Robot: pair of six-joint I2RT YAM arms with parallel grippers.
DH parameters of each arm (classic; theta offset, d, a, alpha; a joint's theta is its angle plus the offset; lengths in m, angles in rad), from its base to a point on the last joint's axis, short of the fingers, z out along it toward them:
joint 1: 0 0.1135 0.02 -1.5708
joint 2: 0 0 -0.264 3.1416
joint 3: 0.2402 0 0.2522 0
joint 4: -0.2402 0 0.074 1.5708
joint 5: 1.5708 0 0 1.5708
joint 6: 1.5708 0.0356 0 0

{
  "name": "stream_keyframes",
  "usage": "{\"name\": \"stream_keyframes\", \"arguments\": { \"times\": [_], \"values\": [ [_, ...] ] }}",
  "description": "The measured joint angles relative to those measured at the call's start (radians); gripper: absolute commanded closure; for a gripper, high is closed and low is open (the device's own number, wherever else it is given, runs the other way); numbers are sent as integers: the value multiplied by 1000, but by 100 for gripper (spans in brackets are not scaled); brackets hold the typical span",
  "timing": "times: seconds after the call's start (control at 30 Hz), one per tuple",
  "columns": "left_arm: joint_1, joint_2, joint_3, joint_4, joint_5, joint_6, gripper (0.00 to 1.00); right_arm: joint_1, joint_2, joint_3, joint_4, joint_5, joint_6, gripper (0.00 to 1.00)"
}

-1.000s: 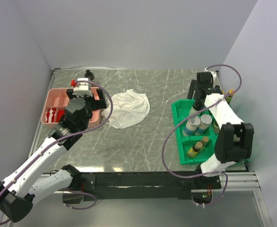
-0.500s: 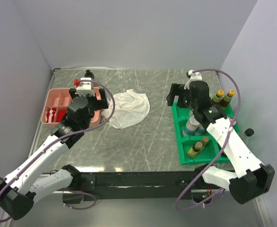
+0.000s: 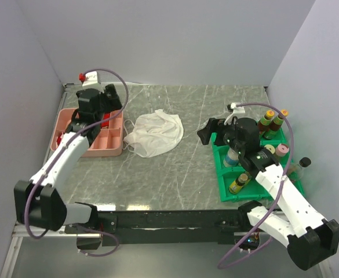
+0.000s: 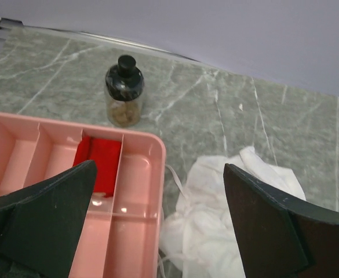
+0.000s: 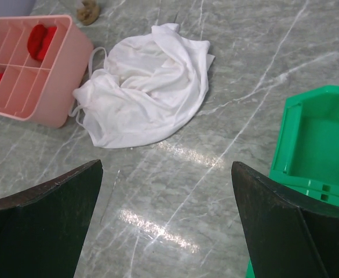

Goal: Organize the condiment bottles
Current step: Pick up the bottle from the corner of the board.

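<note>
The left gripper moves outward and down to the black-capped jar next, past the pink tray (image 4: 128,191), and lowers the open fingers around its cap (image 4: 125,80).
Several condiment bottles stand in the green tray (image 3: 222,174): a blue-labelled one (image 3: 234,156), an amber one (image 3: 239,184), two yellow-capped ones (image 3: 268,121) and a pink-capped one (image 3: 281,151). A small black-capped jar (image 4: 124,91) stands on the table beyond the pink tray (image 4: 128,191). My left gripper (image 3: 108,104) hovers open over that tray's far part, nothing between its fingers (image 4: 262,226). My right gripper (image 3: 207,132) hangs open over bare table beside the green tray's (image 5: 320,145) left edge, holding nothing.
A crumpled white cloth (image 3: 155,133) lies between the two trays, touching the pink one (image 5: 30,69). A red thing (image 4: 97,162) lies in one pink compartment. One black-capped bottle (image 3: 303,164) stands in the green tray at its right side. Walls close in on three sides.
My left arm has swung up and left, from the pink tray's right side to its far part. My right arm has swept from the far right corner to the green tray's left edge. Both stay open.
</note>
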Motion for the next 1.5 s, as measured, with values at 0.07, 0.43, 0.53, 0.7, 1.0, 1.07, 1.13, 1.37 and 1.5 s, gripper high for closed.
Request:
{"name": "stream_keyframes", "arguments": {
  "times": [0.07,0.43,0.53,0.7,1.0,1.07,1.13,1.37,1.5],
  "values": [
    [11,65,37,30,-2,17,3,0,0,-2,14,-5,3,0],
    [100,618,520,21,-6,122,1,1,-42,-26,53,10,3,0],
    [117,725,607,-3,4,141,1,3,-41,-26,53,13,3,0],
    [134,833,681,-29,18,158,4,3,-31,-26,52,13,3,0],
    [136,915,691,-50,29,161,14,5,-28,-26,51,26,3,0],
    [136,915,695,-60,32,165,18,5,-28,-26,51,27,3,0],
    [136,915,709,-69,35,167,26,5,-28,-26,51,27,3,0],
    [137,915,727,-74,64,175,42,5,-28,-26,51,30,3,0],
    [137,915,732,-84,73,175,25,5,-29,-26,47,31,3,0]
  ]
}}
